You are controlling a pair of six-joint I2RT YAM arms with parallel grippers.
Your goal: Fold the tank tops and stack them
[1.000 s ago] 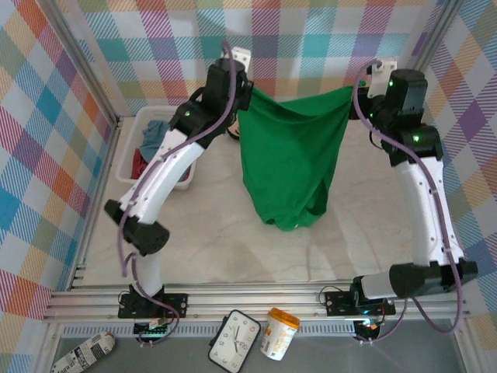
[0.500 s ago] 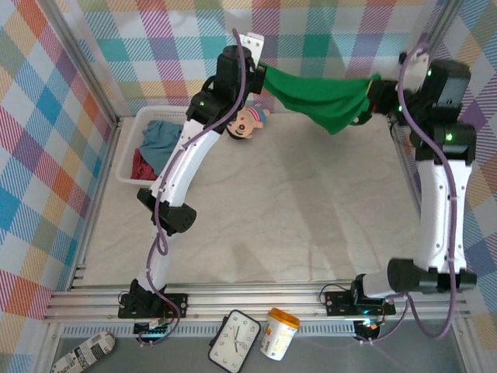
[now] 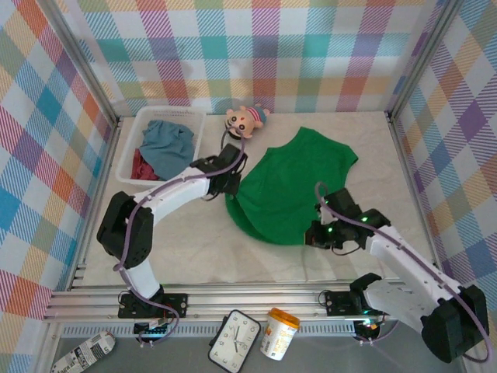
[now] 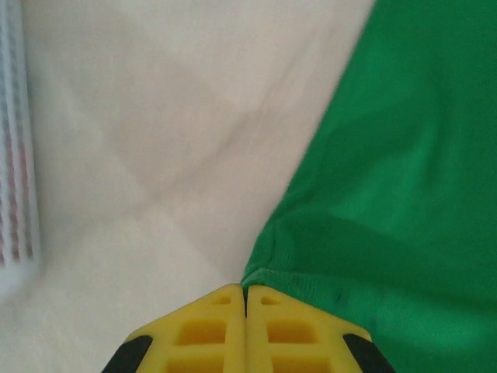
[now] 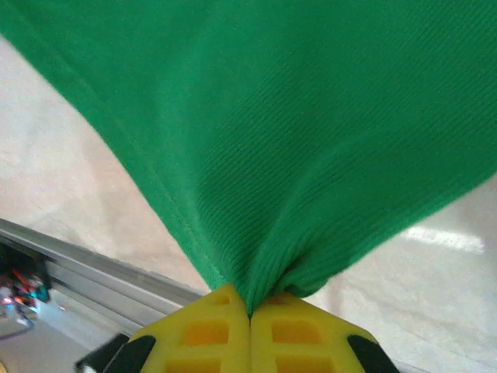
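Observation:
I should next draw the green tank top's hem in my left gripper back and over the bare tabletop by the basket's near corner [image 3: 199, 213] and release it, as the tank top's near edge bows slackly.
The bright green tank top [image 3: 291, 183] lies partly spread on the white table, its far end pointing toward the back wall. My left gripper [image 3: 230, 185] is low at the top's left edge, and its yellow fingers [image 4: 210, 330] are shut on the hem of the green cloth [image 4: 404, 179]. My right gripper [image 3: 315, 233] is at the near right corner, shut on a bunched fold of the green cloth [image 5: 295, 116]. The blue-grey tank top [image 3: 167, 138] and the dark red one [image 3: 138, 165] lie crumpled in the white basket [image 3: 192, 114].
A small doll [image 3: 245, 118] lies by the back wall next to the basket, close to the green top's far end. The basket's mesh wall [image 4: 15, 155] is to the left of my left gripper. The aluminium front rail [image 5: 78, 272] runs just behind my right gripper. Checked walls close off three sides.
Both arms swung from high at the back wall down toward the near side. The green top, which hung stretched between them, now lies partly on the table, its near edge still held up. Both grips held.

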